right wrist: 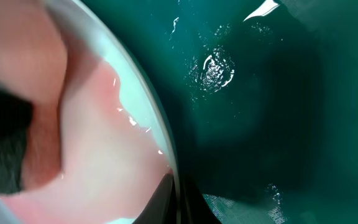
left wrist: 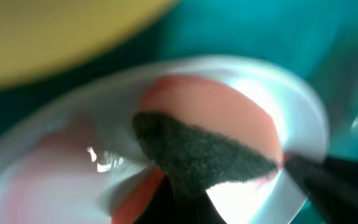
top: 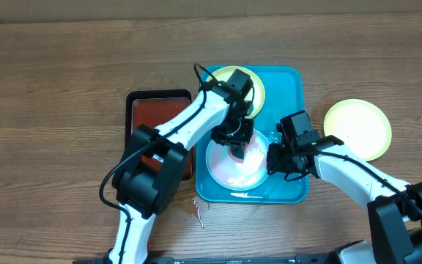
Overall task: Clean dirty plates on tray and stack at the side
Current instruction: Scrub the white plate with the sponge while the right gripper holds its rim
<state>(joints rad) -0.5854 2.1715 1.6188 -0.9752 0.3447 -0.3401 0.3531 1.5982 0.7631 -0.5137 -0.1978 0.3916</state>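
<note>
My left gripper is to wipe across the smeared plate next, then lift over the turquoise tray's edge and lower the sponge into the black tray (top: 159, 119).
On the turquoise tray (top: 290, 81) lies a pale blue-white plate (top: 229, 174) with pink-red smears. My left gripper (top: 238, 147) is shut on a dark green sponge (left wrist: 197, 152) that presses on this plate's (left wrist: 291, 106) smeared centre. My right gripper (top: 273, 158) is shut on the same plate's right rim (right wrist: 174, 180), one finger on each side. A pale yellow-green plate (top: 258, 84) sits at the tray's far end, partly under the left arm. Another yellow-green plate (top: 357, 128) rests on the table to the right of the tray.
A black tray of red liquid (top: 156, 110) stands just left of the turquoise tray, under the left arm. Water drops glisten on the tray floor (right wrist: 219, 68). A small puddle of water (top: 200, 209) lies on the wooden table near the front.
</note>
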